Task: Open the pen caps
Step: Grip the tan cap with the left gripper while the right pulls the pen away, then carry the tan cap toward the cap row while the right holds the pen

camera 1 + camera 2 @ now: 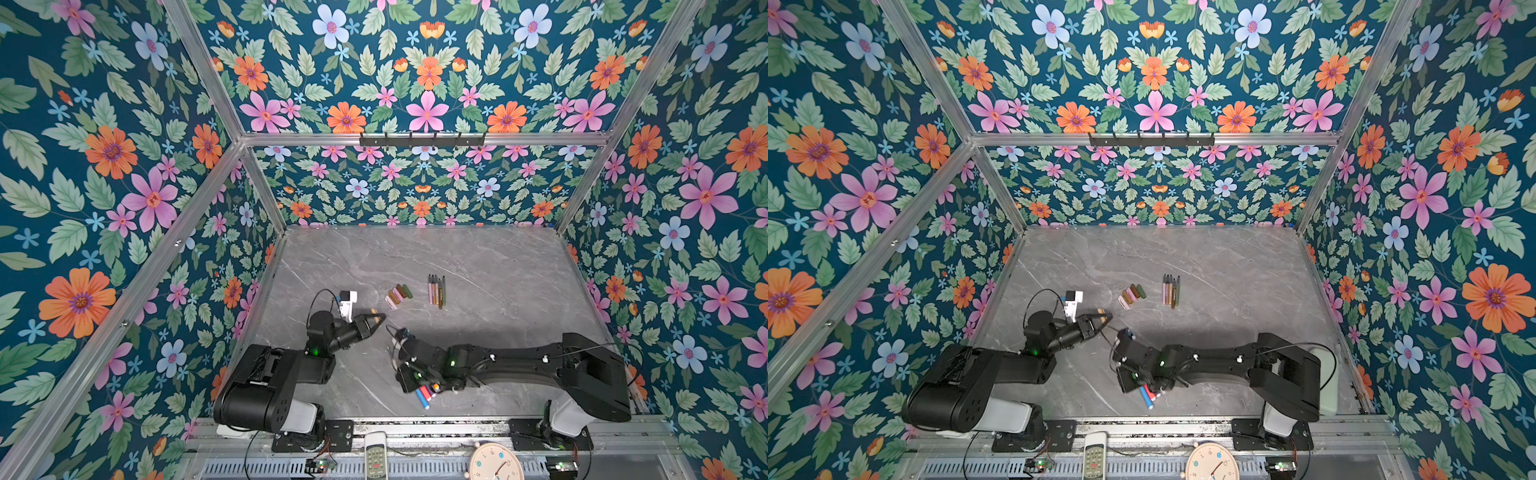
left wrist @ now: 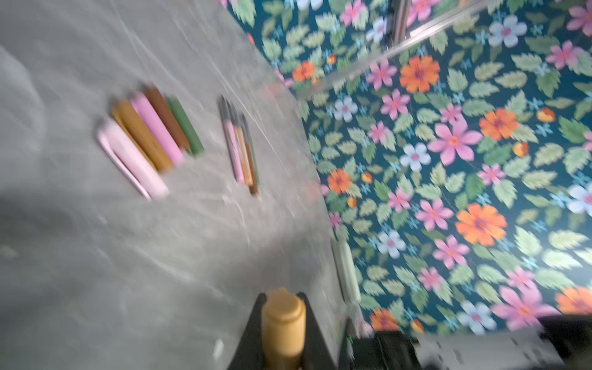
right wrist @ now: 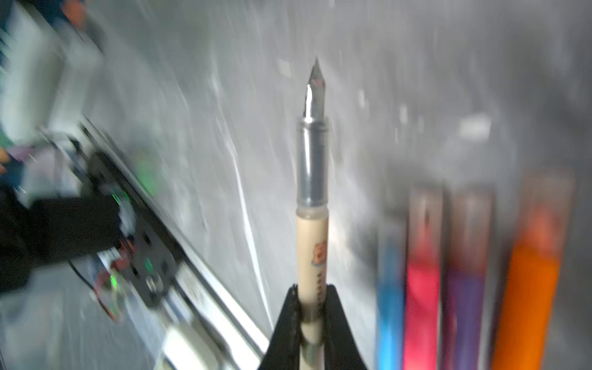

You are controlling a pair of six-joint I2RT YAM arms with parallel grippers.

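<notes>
My left gripper moves down and outward beside the pale pink cap next and releases the tan cap (image 2: 283,320), since the row's end is below and outward of the gripper.
My left gripper (image 2: 282,294) is shut on a tan pen cap (image 2: 283,320); in both top views it hovers left of centre (image 1: 376,319) (image 1: 1102,318). My right gripper (image 3: 312,288) is shut on a beige pen (image 3: 312,243) whose bare nib (image 3: 315,93) sticks out; its jaws are hidden under the wrist in both top views. Several loose pen caps (image 1: 399,296) (image 1: 1132,296) (image 2: 150,134) lie in a row mid-table. Right of them lies a row of several uncapped pens (image 1: 436,289) (image 1: 1170,289) (image 2: 242,150). Blue (image 3: 389,288), red (image 3: 421,282), purple (image 3: 466,282) and orange (image 3: 528,288) capped pens lie beside the right gripper (image 1: 426,395) (image 1: 1148,395).
A small white device (image 1: 347,302) sits just behind the left gripper. On the front ledge lie a remote control (image 1: 376,457) and a clock (image 1: 494,463). Floral walls close in the grey marble table (image 1: 498,257) on three sides, and a black hook rail (image 1: 422,140) hangs on the back wall.
</notes>
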